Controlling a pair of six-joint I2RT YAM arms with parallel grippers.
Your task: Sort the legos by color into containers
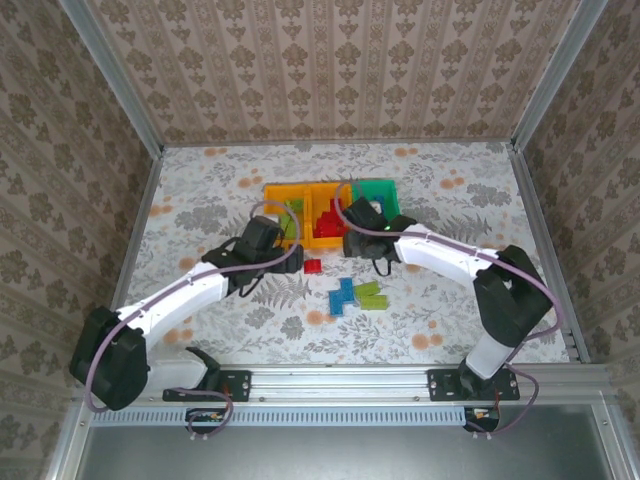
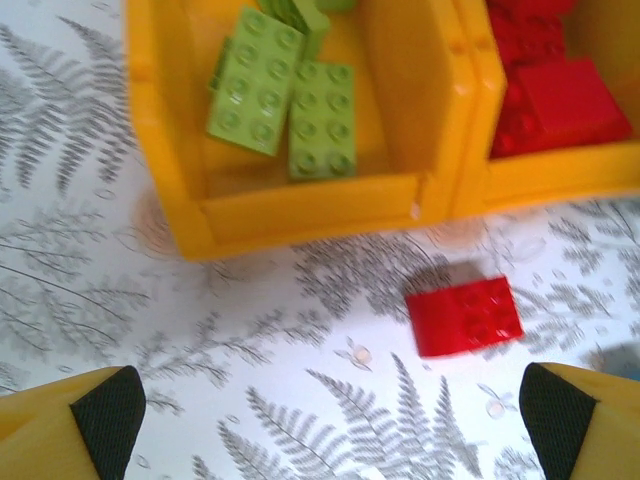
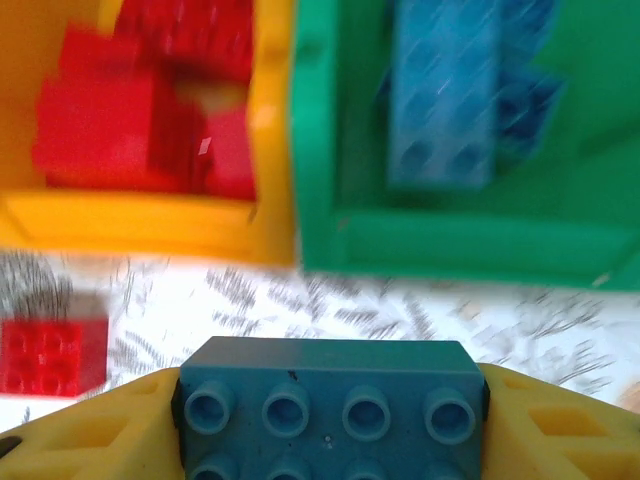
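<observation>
My right gripper moves outward over the inside of the green bin of blue bricks next and releases the blue brick, since the bin lies outward of my gripper.
Three bins stand in a row: the left orange-yellow bin [image 1: 278, 205] [image 2: 300, 215] holds lime green bricks [image 2: 285, 95], the middle orange-yellow bin [image 1: 322, 195] [image 3: 130, 215] holds red bricks [image 3: 130, 120], and the green bin [image 1: 385, 190] [image 3: 450, 240] holds blue bricks [image 3: 445, 100]. My right gripper [image 3: 328, 420] [image 1: 362, 243] is shut on a blue brick [image 3: 328, 400] just before the green bin. My left gripper [image 2: 325, 415] [image 1: 262, 240] is open above the table, near a loose red brick [image 2: 465, 315] [image 1: 313, 266] [image 3: 45, 355].
On the flowered tablecloth [image 1: 200, 200] in front of the bins lie loose blue bricks [image 1: 343, 295] and lime green bricks [image 1: 372, 295]. Patterned walls and a metal frame enclose the table on three sides.
</observation>
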